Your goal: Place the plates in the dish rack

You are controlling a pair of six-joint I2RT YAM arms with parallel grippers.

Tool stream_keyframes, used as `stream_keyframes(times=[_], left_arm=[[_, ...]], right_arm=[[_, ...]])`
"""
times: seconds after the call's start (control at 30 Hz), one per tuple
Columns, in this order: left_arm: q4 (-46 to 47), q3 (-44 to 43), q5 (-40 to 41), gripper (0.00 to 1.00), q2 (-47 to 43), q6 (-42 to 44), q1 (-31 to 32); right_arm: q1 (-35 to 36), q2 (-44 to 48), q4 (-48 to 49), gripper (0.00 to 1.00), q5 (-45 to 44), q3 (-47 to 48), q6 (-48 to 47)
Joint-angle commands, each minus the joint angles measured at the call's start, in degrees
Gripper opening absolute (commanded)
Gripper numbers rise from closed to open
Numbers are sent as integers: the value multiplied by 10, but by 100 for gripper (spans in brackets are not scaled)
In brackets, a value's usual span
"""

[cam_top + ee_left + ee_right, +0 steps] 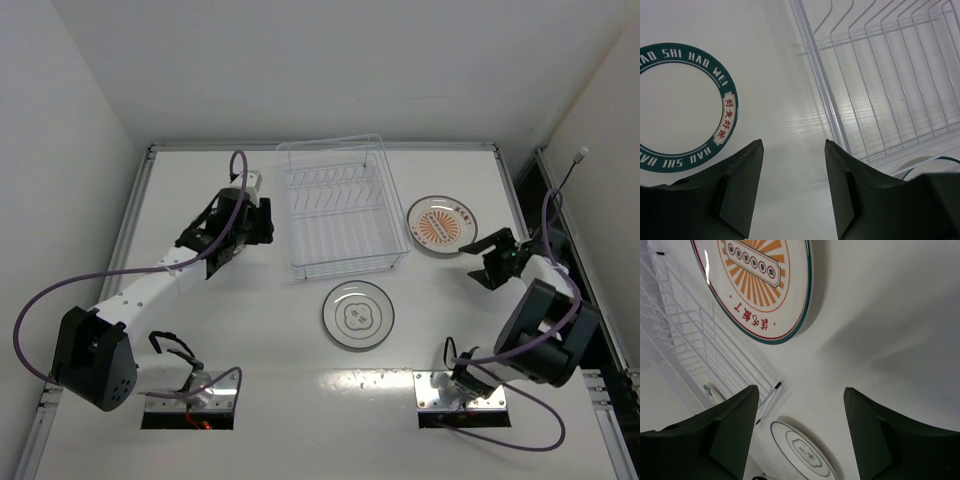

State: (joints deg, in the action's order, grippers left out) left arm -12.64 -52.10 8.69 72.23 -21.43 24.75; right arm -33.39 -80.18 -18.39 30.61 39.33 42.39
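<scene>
The orange sunburst plate's nearest rim is the next spot for my right gripper, so I will lower my gripper and slide it toward the rack [340, 215], onto that rim.
The dish rack [340, 215] stands at the table's middle back, with no plates in it. The orange sunburst plate [442, 225] lies flat to its right. The white plate with thin dark rim [358, 315] lies in front of the rack. The plate with the blue-green rim band [680, 105] shows only in the left wrist view; in the top view my left arm hides it. My left gripper [262, 222] is open and empty beside the rack's left wall [825, 90]. My right gripper [478, 255] is open and empty, just in front and to the right of the orange plate [760, 280].
Raised rails border the table [180, 330] at the left, back and right. Purple cables loop off both arms. The right wrist view also shows the rack's corner [690, 345] and the white plate [800, 450] beyond the fingers.
</scene>
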Motion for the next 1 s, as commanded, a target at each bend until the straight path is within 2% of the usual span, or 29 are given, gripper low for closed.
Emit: stream_keyframes(times=[0.0,0.23,0.4,0.53,0.6,0.7,0.73,0.8,0.93,0.97], left_arm=[[0,-21,24,49,-5,-1,2],[-6,-32,41,53,13,-1,2],[-17,-43,54,53,26,-6,2],[-17,-43,59,53,26,-6,2],[-17,-43,59,53,26,-6,2],[-22,-43,59,53,26,-6,2],[-22,-43,64,53,26,-6,2],[-22,-43,70,53,26,-6,2],[-22,-43,83,53,26,-6,2],[-22,-43,83,53,26,-12,2]], right_arm=[[-14,-31,59,65,45,0,28],[-12,-129,112,60,51,13,87],[12,-155,195,49,14,-6,162],[43,-208,190,40,-8,33,162],[53,-235,190,40,-15,55,162],[67,-255,185,25,-20,73,162],[67,-260,185,11,-20,81,162],[67,-260,180,0,-20,81,156],[72,-166,145,0,-64,81,125],[81,-113,133,0,-77,90,118]])
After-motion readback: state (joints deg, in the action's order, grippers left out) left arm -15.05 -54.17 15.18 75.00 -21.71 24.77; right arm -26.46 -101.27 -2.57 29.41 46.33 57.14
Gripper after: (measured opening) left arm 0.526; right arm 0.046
